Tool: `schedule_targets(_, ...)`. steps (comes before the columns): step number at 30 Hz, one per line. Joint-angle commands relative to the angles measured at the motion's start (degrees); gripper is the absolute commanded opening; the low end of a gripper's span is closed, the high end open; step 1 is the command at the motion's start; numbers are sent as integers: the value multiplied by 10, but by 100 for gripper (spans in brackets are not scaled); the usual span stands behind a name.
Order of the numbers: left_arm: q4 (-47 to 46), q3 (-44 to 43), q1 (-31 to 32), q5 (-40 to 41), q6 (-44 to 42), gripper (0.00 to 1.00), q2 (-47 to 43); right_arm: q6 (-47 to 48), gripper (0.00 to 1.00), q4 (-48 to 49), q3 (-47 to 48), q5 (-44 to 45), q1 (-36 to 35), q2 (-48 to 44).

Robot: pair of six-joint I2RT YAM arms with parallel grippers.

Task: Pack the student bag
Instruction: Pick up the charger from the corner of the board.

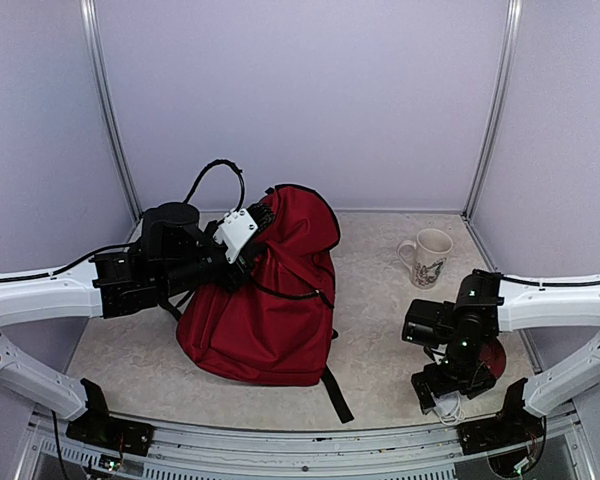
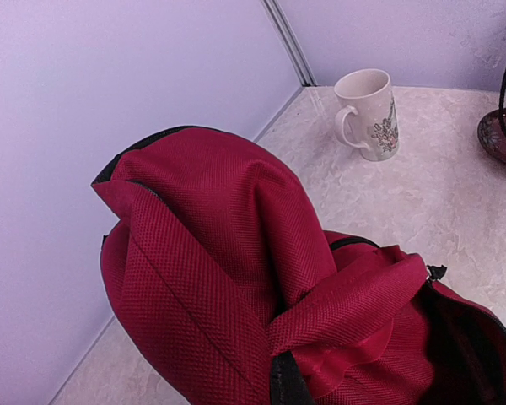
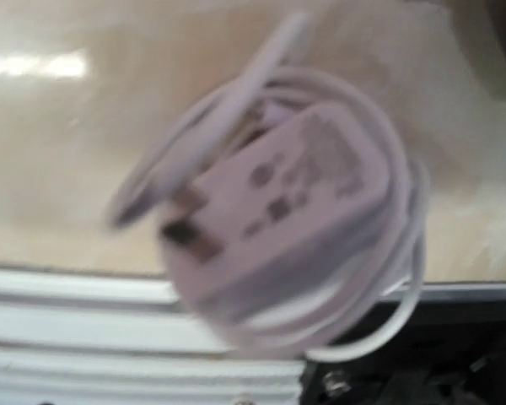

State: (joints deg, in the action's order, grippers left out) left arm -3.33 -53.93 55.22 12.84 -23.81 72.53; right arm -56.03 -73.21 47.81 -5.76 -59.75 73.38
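The white charger's block point(image 1: 448, 404) point(image 3: 291, 198) inside its coiled cable lies right below at the table's front edge. So my right gripper moves down onto it next and closes.
The student bag point(image 1: 265, 300) is a large dark-red backpack slumped on the table left of centre. My left gripper point(image 1: 248, 252) is shut on a bunched fold of its upper fabric point(image 2: 236, 253) and holds that edge up. One black finger point(image 2: 285, 384) shows under the fold. Beside it the bag's mouth gapes, showing dark lining point(image 2: 472, 354). My right gripper point(image 1: 435, 390) points down at the table's front right edge, right over a white charger with a coiled cable point(image 3: 278, 219). The blurred charger fills the middle of the right wrist view.
A cream mug with a printed pattern point(image 1: 427, 257) stands at the back right, also seen as the mug point(image 2: 367, 114) in the left wrist view. A dark red dish point(image 1: 492, 358) lies under the right arm. A black strap point(image 1: 335, 392) trails from the bag toward the front rail.
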Motion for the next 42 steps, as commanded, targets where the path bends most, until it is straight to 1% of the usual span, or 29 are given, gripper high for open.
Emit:
schedule_targets(1, -70, -37, 12, -24, -2, 0, -12, -1, 100, -11, 7, 43, 14, 49)
schedule_targets(4, -70, -37, 13, -25, -2, 0, -13, 12, 100, 27, -2, 37, 20, 79)
schedule_targets(10, -70, -37, 13, -25, -3, 0, -17, 76, 100, 102, -26, 18, 37, 122)
schedule_targets(12, -68, -37, 13, -24, -5, 0, -17, 90, 97, 123, -25, 13, 41, 127)
schedule_targets(15, -68, -37, 13, -23, -6, 0, -17, 107, 88, 147, -29, 7, 44, 135)
schedule_targets(20, -67, -37, 13, -26, -6, 0, -16, 132, 62, 177, -16, -8, 45, 144)
schedule_targets(26, -67, -37, 12, -25, -7, 0, -16, 146, 42, 174, 7, 17, 45, 154)
schedule_targets(29, -66, -37, 12, -25, -7, 0, -17, 162, 36, 167, 34, 24, 44, 145)
schedule_targets(32, -67, -36, 12, -25, -7, 0, -16, 184, 33, 175, 70, 31, 44, 112)
schedule_targets(33, -68, -36, 12, -24, -7, 0, -16, 194, 31, 183, 85, 35, 44, 95)
schedule_targets(36, -67, -36, 11, -25, -5, 0, -12, 237, 26, 235, 136, 33, 44, 35)
schedule_targets(38, -68, -37, 11, -27, -2, 0, -11, 276, 24, 297, 166, 25, 43, 4)
schedule_targets(40, -69, -37, 11, -28, 1, 0, -10, 329, 21, 392, 181, 2, 40, -15)
schedule_targets(42, -68, -39, 10, -30, 6, 0, -7, 375, 20, 512, 184, -26, 35, -13)
